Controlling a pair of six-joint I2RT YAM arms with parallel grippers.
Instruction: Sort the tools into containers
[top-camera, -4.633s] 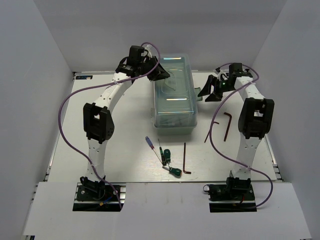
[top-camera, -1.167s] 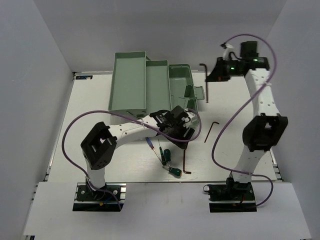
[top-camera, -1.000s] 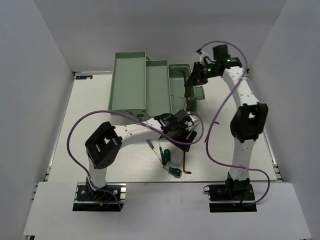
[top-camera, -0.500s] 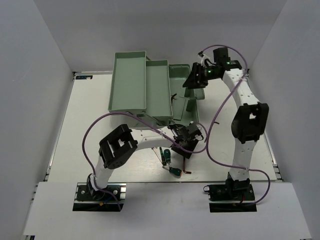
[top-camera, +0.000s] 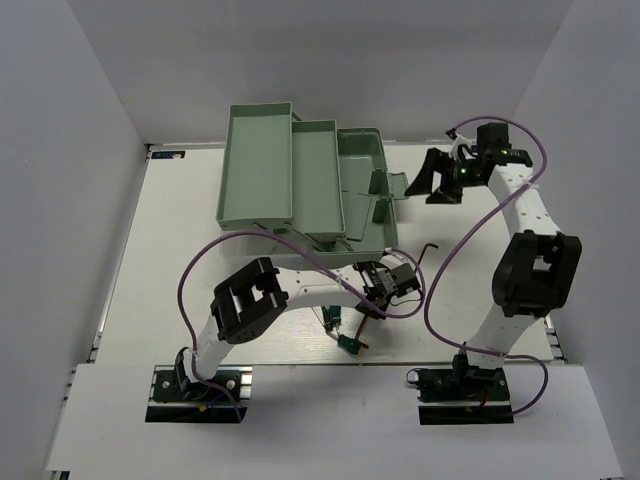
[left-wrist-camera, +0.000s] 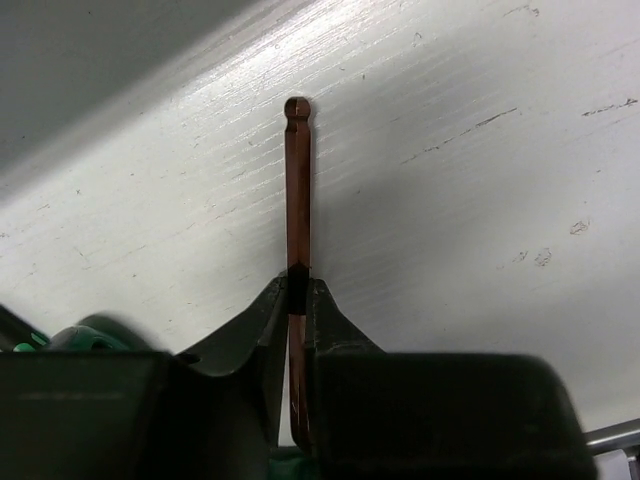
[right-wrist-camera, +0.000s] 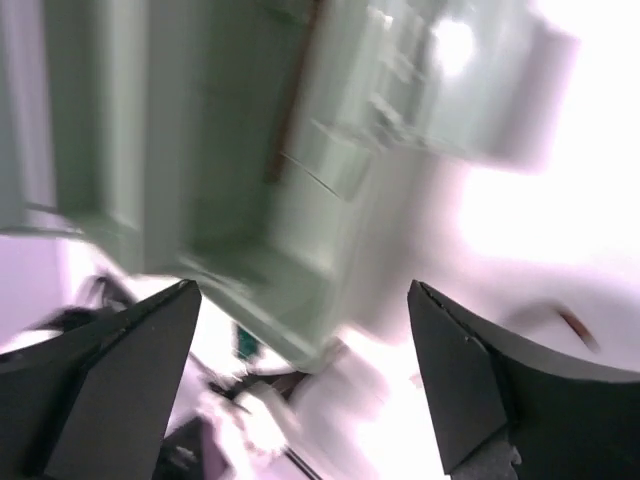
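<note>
I should lift the dark hex key with my left gripper next and carry it outward, then down into the toolbox's deep section (top-camera: 361, 208). I should release it there, because another hex key lies there.
The mint-green toolbox (top-camera: 362, 150) stands open at the back, its two trays (top-camera: 258, 165) fanned out to the left. My left gripper (top-camera: 372, 308) is low at the table in front of the box, and in the left wrist view it (left-wrist-camera: 298, 285) is shut on a thin brown hex key (left-wrist-camera: 297, 180) lying on the white table. Green-handled screwdrivers (top-camera: 337, 322) lie just left of it. My right gripper (top-camera: 436, 180) is open and empty, right of the box. Its blurred wrist view shows a brown hex key (right-wrist-camera: 293, 115) lying inside the box. Another hex key (top-camera: 429, 249) lies on the table.
The purple cable of the left arm (top-camera: 300, 255) loops across the front of the toolbox. The box's mint-green lid latch (top-camera: 393, 185) sticks out to the right, near my right gripper. White walls close in the table on three sides.
My left gripper has moved right and down from the toolbox lid to the hex key and shut on it. My right gripper has let its hex key go into the box and drawn back to the right.
</note>
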